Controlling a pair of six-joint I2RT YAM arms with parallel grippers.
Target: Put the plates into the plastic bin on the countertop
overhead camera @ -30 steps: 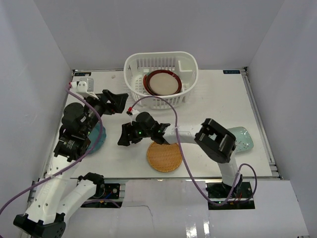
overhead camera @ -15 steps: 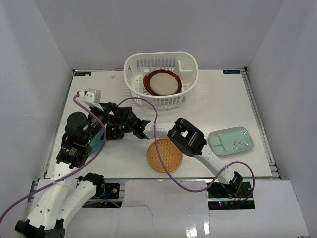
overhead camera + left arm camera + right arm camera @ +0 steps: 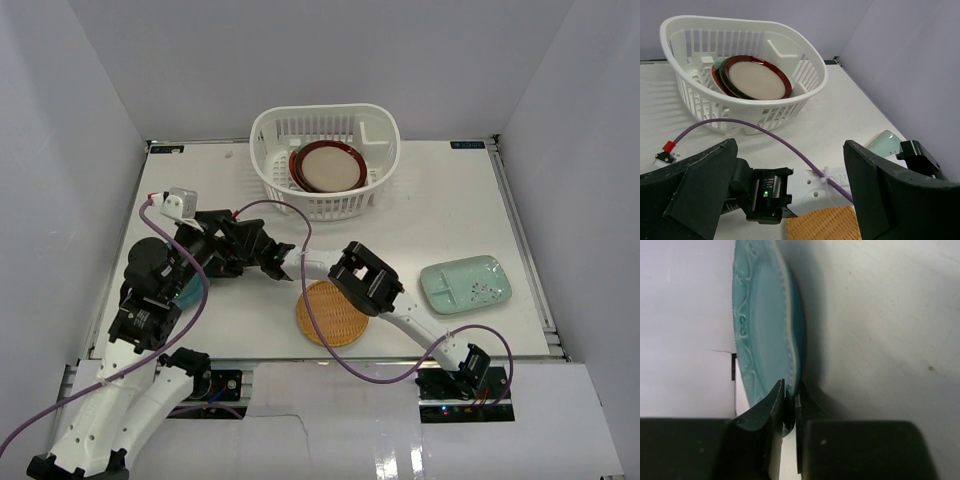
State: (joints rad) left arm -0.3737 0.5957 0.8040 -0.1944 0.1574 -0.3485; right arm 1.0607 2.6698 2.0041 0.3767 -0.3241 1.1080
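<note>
The teal plate needs to go against the maroon-rimmed plate, which leans there. My right gripper needs to rise next, cross outward to its right in the top view, lower and release the teal plate.
My right gripper is shut on the rim of the teal scalloped plate, one finger on each face. From above, only a sliver of this plate shows under my left arm. My left gripper hangs wide open above the right arm's wrist and holds nothing. The white plastic bin stands at the back of the countertop. In it leans a maroon-rimmed cream plate with a red-and-teal one behind. A tan woven plate and a pale mint rectangular plate lie on the counter.
Pale grey walls close in the counter on three sides. My right arm stretches leftward across the front of the counter, its elbow over the woven plate's far edge. Purple cables loop over both arms.
My right arm has swung left, uncovering the mint plate. Its gripper went under my left arm and shut on the teal plate's rim. The left arm shifted slightly nearer.
</note>
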